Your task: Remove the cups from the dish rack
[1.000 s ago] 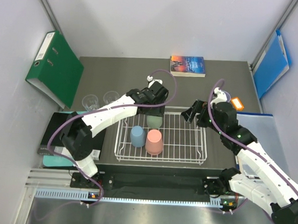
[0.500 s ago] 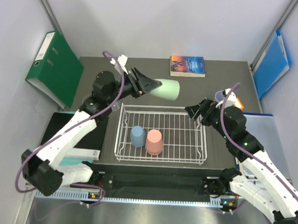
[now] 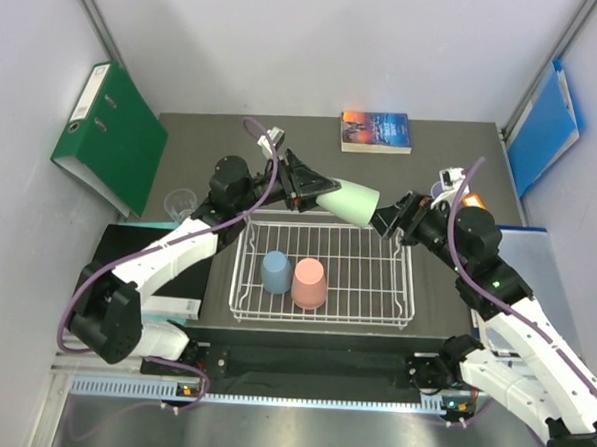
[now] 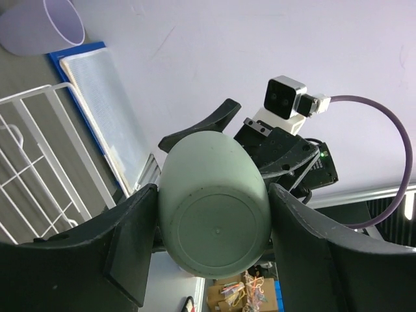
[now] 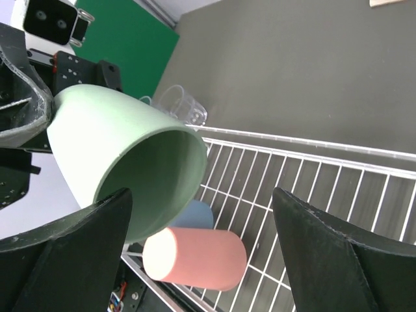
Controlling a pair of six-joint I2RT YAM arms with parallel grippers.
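Observation:
Next I need to move my right gripper to the left in its wrist view, fingers astride the green cup's rim (image 3: 366,221) (image 5: 103,181), since the cup lies to that side of it.
My left gripper (image 3: 323,192) is shut on the base of the sage green cup (image 3: 352,201), holding it on its side above the back edge of the white dish rack (image 3: 237,280). In the left wrist view both fingers press the green cup (image 4: 214,221). Its mouth faces my right gripper (image 3: 391,220), which stands open right at the rim without gripping. In the right wrist view the green cup (image 5: 110,149) sits by the left finger. A light blue cup (image 3: 275,272) and a salmon pink cup (image 3: 309,283) stand upside down in the rack. A lavender cup (image 4: 42,23) stands on the table.
A clear glass cup (image 3: 180,199) stands on the table left of the rack. A green binder (image 3: 111,139) leans at the left wall, a book (image 3: 375,131) lies at the back, and a blue folder (image 3: 544,126) leans on the right wall. A small orange item (image 3: 475,206) lies behind the right arm.
The left arm lifted the green cup out of the rack, then swung it right and lower. The right gripper moved up to meet the cup's mouth.

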